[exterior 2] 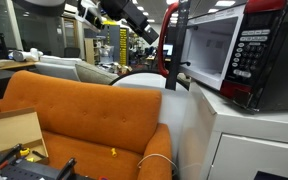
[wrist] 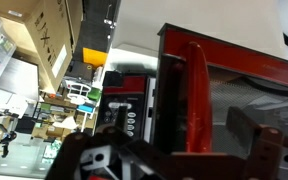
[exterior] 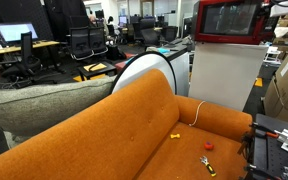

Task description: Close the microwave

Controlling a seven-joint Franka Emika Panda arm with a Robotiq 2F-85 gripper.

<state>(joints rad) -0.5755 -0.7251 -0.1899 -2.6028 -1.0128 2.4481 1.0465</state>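
The red handle on the door edge (wrist: 197, 95) still stands ahead, beyond my gripper's open fingers. Next, my gripper moves forward until they straddle it, then closes.
The glossy red microwave (exterior 2: 246, 50) stands on a tall white cabinet (exterior 2: 244, 135). Its door (exterior 2: 171, 45) is swung open, and the white interior and the dark control strip (exterior 2: 252, 45) show. In an exterior view the dark glass window (exterior: 229, 20) faces the camera. My gripper (exterior 2: 151, 34) is on the white arm, up at the door's outer side. In the wrist view the gripper (wrist: 184, 140) is open. Its two dark fingers are on either side of the red door edge (wrist: 194, 90), with the control panel (wrist: 134, 108) behind. I cannot tell whether they touch it.
An orange sofa (exterior: 134, 130) sits below and beside the cabinet, with small yellow and red items (exterior: 208, 148) and a white cable (exterior: 196, 112) on the seat. A cardboard box (exterior 2: 16, 130) lies on the sofa. Office desks and chairs (exterior: 84, 45) stand behind.
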